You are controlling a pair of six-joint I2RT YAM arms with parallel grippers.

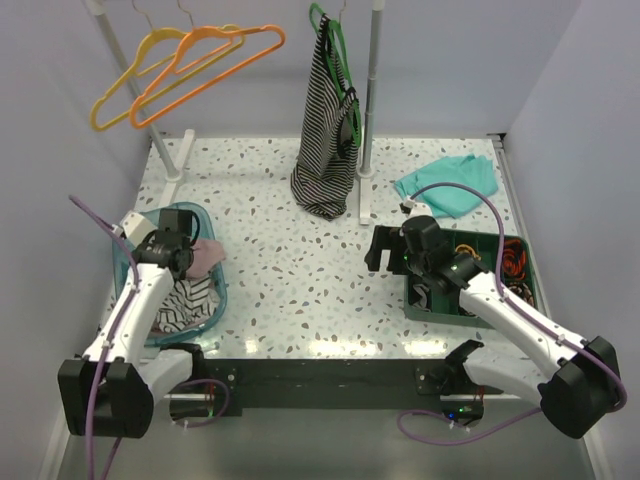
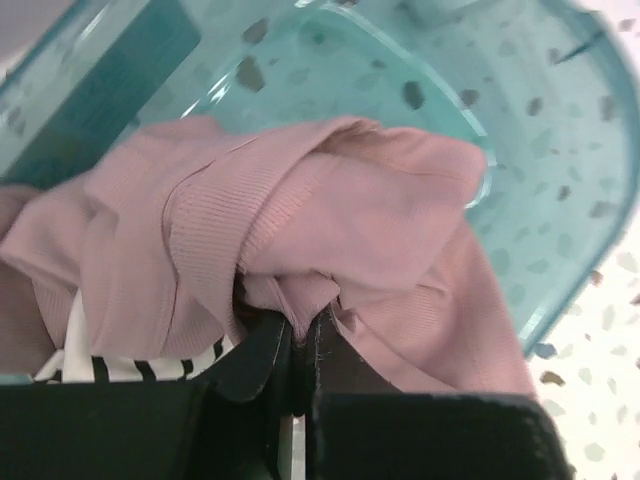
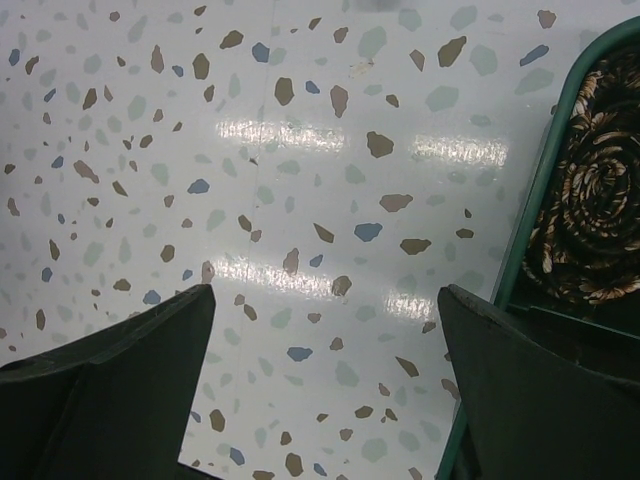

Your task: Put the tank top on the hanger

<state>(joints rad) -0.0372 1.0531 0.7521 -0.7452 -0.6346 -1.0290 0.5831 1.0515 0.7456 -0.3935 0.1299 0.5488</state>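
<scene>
My left gripper rises next, moves to the right in the top view, lowers and releases the fold of the tank top, as the tabletop between bin (image 1: 215, 290) and tray lies bare.
The pink tank top (image 2: 330, 200) lies bunched in a clear teal bin (image 1: 215, 290) at the table's left, on a striped garment (image 1: 190, 300); it shows in the top view (image 1: 207, 255). My left gripper (image 2: 303, 330) is shut on a fold of the pink fabric inside the bin; in the top view the left gripper (image 1: 180, 255) is over the bin. The orange hanger (image 1: 205, 70) hangs on the rail at the back left. My right gripper (image 3: 325, 300) is open and empty above bare table, at the left edge of a green tray (image 1: 415, 305); it shows in the top view (image 1: 390, 250).
A yellow hanger (image 1: 125, 85) hangs beside the orange one. A black-and-white striped top (image 1: 328, 140) hangs on a green hanger (image 1: 330, 35) at the back centre by a white post (image 1: 372, 100). A teal cloth (image 1: 450, 185) lies back right. The tray holds dark and orange items (image 3: 590, 220).
</scene>
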